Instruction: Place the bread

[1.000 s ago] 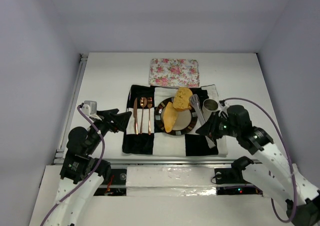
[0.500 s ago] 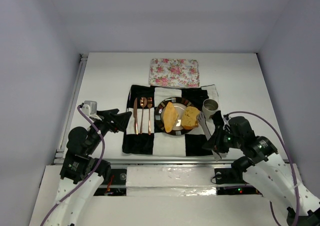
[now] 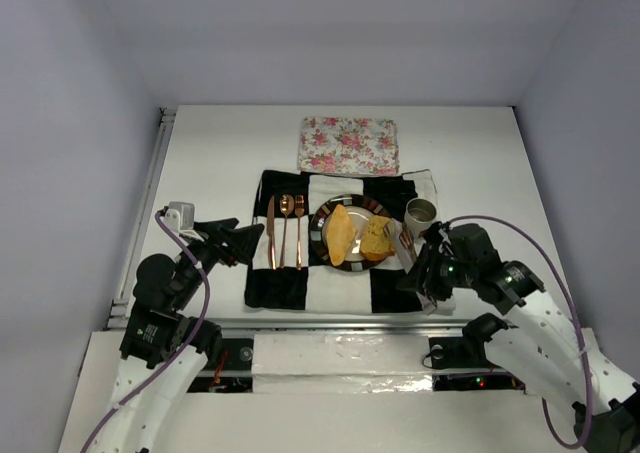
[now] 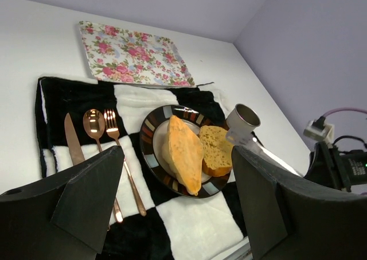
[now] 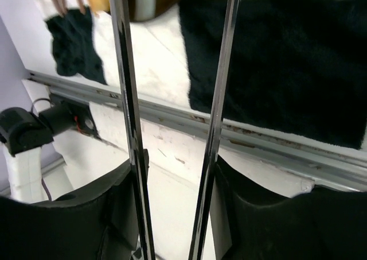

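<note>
My right gripper holds the tongs and should carry them outward next, then let go of them on the clear tabletop past the grey cup. Both bread pieces are plated.
The two bread pieces lie on the striped-rim plate [image 3: 322,223]: the elongated yellow-orange slice [image 3: 341,235] on the left and the browner chunk [image 3: 377,238] on the right, touching. Both show in the left wrist view, slice [image 4: 184,152] and chunk [image 4: 218,151], on the plate [image 4: 150,151]. My right gripper [image 3: 425,273] is shut on metal tongs [image 3: 408,248], whose tips end beside the chunk. In the right wrist view the tong arms [image 5: 129,99] run apart between my fingers [image 5: 175,174]. My left gripper [image 3: 245,241] is open and empty, left of the cutlery.
The plate sits on a black-and-white checked cloth [image 3: 290,283]. A copper knife, spoon and fork [image 3: 285,231] lie left of the plate. A grey cup [image 3: 420,213] stands right of it. A floral tray [image 3: 348,145] lies behind the cloth.
The brown chunk, held in the tongs at the plate's far edge, now lies on the plate beside the slice. My right gripper drew the tongs back toward the near right.
</note>
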Robot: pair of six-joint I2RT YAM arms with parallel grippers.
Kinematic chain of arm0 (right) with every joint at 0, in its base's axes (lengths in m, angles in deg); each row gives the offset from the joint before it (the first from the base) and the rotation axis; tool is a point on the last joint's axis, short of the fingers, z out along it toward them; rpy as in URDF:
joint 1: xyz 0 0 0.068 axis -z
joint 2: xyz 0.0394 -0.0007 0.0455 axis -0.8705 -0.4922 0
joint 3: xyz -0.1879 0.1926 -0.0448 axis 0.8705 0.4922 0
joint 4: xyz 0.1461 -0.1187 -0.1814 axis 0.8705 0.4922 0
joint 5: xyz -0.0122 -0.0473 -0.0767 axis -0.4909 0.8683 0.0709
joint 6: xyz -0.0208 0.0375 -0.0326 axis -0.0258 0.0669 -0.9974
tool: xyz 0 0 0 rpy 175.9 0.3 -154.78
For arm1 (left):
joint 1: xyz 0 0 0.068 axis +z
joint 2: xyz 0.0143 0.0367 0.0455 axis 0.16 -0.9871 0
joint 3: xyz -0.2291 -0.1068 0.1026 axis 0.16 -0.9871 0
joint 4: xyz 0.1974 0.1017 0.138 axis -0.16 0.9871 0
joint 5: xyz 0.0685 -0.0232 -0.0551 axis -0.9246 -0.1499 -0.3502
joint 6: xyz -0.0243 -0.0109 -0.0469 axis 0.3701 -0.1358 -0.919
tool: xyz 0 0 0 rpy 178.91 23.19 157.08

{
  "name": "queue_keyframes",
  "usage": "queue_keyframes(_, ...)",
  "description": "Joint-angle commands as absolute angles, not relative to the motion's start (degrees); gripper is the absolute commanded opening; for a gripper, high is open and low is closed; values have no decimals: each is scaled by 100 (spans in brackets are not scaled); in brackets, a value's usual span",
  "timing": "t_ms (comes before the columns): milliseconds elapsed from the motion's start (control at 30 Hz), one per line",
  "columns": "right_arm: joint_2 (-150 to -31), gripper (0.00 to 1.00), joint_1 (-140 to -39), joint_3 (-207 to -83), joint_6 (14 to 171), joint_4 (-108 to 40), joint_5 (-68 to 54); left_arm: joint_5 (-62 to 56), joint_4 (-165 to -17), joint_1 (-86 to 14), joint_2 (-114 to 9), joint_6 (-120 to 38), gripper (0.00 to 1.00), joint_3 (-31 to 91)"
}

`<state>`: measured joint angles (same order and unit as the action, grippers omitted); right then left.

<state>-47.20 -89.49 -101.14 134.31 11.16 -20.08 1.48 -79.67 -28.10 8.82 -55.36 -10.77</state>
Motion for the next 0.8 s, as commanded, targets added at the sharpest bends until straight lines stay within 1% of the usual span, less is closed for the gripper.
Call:
queue_keyframes(0, -4616, 49, -8978, -10836, 13227, 1041, -1533, 221, -8259, -2793, 906, -5485, 73, -1090)
queue_keyframes(67, -4598, 47, -8978, -11188, 13183, 1226, -1355, 248, -8259, -2793, 906, -5485, 73, -1099)
queue_keyframes(100, -4607, 44, -8978, -11285, 13122, 1375, -1242, 248, -8268, -2793, 906, -5476, 73, -1090)
queue_keyframes(167, -4616, 42, -8978, -11469, 13060, 1446, -1118, 257, -8268, -2793, 932, -5476, 73, -1090)
queue_keyframes(233, -4764, 38, -8978, -11680, 12946, 1368, -977, 265, -8277, -2793, 950, -5476, 73, -1090)
queue_keyframes(300, -4993, 37, -8978, -11917, 12841, 1220, -793, 274, -8268, -2793, 959, -5476, 73, -1099)
queue_keyframes(367, -5526, 36, -8978, -12198, 12665, 1000, -328, 292, -8277, -2793, 967, -5476, 73, -1090)
queue_keyframes(400, -5782, 35, -8978, -12530, 12473, 807, -31, 292, -8277, -2793, 976, -5476, 73, -1090)
queue_keyframes(433, -6054, 35, -8874, -12699, 12349, 683, 25, 309, -8286, -2793, 985, -5467, 73, -1090)
queue_keyframes(467, -6631, 35, -8777, -12866, 12226, 560, 121, 318, -8286, -2793, 1002, -5467, 73, -1099)
queue_keyframes(533, -7249, 34, -8277, -13350, 11831, 226, 184, 327, -8286, -2793, 1029, -5467, 73, -1090)
queue_keyframes(567, -7870, 34, -8066, -13499, 11647, 34, 122, 327, -8286, -2793, 1046, -5467, 73, -1099)
queue_keyframes(600, -8172, 33, -7847, -13657, 11575, -38, 104, 344, -8286, -2793, 1055, -5467, 73, -1099)
queue_keyframes(633, -8463, 33, -7331, -13963, 11522, -126, -105, 344, -8286, -2793, 1081, -5459, 73, -1090)
queue_keyframes(667, -8735, 33, -7056, -14097, 11469, -222, -246, 344, -8277, -2793, 1108, -5467, 73, -1099)
queue_keyframes(700, -9251, 33, -6793, -14220, 11399, -345, -491, 353, -8286, -2793, 1117, -5459, 73, -1099)
queue_keyframes(733, -9509, 33, -6346, -14474, 11329, -390, -589, 353, -8286, -2793, 1126, -5458, 73, -1090)
queue_keyframes(767, -9746, 34, -6159, -14589, 11259, -451, -668, 362, -8286, -2793, 1160, -5458, 73, -1090)
